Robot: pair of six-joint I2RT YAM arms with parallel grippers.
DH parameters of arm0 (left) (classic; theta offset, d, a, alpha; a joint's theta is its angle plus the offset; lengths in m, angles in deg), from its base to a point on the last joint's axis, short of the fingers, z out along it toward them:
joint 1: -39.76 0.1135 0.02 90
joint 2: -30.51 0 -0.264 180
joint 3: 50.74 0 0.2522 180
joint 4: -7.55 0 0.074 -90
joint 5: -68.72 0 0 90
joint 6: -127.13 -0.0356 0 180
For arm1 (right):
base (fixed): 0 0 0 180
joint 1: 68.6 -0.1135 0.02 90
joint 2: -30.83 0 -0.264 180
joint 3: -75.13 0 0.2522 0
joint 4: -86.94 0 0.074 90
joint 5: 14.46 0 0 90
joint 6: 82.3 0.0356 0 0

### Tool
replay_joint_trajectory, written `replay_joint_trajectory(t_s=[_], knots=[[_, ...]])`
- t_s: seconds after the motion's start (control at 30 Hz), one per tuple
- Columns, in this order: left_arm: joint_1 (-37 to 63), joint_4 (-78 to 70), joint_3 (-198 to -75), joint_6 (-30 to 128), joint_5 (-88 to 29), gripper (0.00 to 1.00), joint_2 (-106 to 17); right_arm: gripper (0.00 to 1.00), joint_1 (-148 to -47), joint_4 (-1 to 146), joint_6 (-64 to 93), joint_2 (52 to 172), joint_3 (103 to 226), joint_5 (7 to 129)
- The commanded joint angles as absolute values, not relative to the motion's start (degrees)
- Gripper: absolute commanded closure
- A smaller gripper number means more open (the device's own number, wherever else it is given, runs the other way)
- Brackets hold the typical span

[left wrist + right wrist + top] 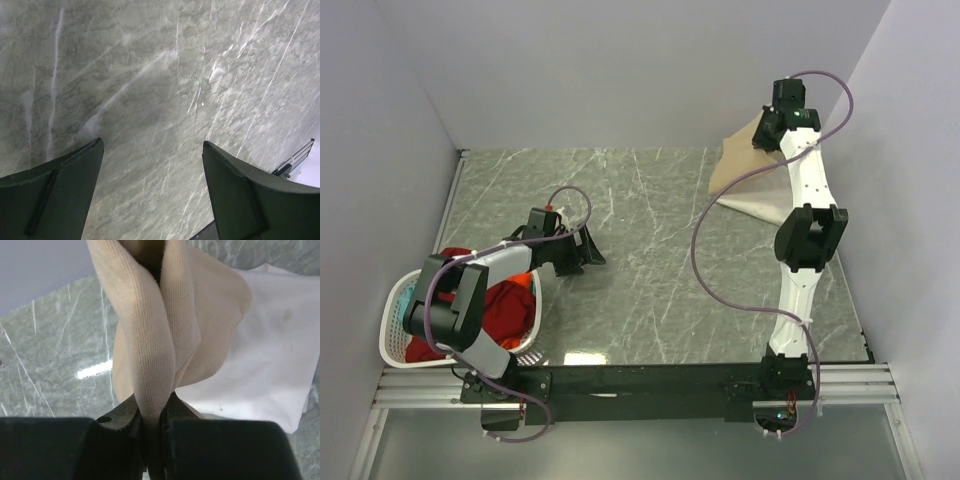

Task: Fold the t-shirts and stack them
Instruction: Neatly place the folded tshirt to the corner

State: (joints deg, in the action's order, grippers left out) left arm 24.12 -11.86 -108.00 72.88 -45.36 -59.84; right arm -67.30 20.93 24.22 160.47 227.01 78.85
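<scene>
My right gripper holds the tan t-shirt's fold and should next carry it toward the side, then down and back over the cream-white t-shirt (760, 200) (266, 348), much of which is still uncovered.
My right gripper (767, 128) is shut on a fold of the tan t-shirt (740, 152) and holds it up at the far right of the table. In the right wrist view the tan cloth (150, 365) is pinched between the closed jaws of that gripper (153, 417). Under it lies the cream-white t-shirt (760, 200), flat on the table, also in the right wrist view (270, 370). My left gripper (588, 250) is open and empty over bare marble, its fingers (60, 185) wide apart. Red and orange t-shirts (510, 305) lie in the basket.
A white plastic laundry basket (392, 330) stands at the near left corner, partly under my left arm. Grey walls close in the left, back and right. The green marble tabletop (650, 260) lies between the arms. A black rail (650, 385) runs along the near edge.
</scene>
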Motion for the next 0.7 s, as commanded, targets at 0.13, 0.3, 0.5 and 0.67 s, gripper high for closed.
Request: replay_joint_trajectory(t_s=[0.13,0.3,0.5,0.67], knots=[[24.0,-14.7,-106.4,72.4,-44.1,0.13,-58.8,1.0,-63.2,24.9,24.7,157.4,227.4,76.1],[24.0,-15.4,-106.3,71.8,-44.0,0.13,-58.4,1.0,-61.8,24.1,23.7,159.0,225.4,76.1],[24.0,-16.5,-107.4,71.1,-44.0,0.13,-57.9,1.0,-60.5,23.3,22.3,160.4,222.1,78.4],[24.0,-17.2,-108.0,71.1,-43.7,0.13,-57.5,1.0,-59.9,22.6,22.2,160.5,219.4,81.8]])
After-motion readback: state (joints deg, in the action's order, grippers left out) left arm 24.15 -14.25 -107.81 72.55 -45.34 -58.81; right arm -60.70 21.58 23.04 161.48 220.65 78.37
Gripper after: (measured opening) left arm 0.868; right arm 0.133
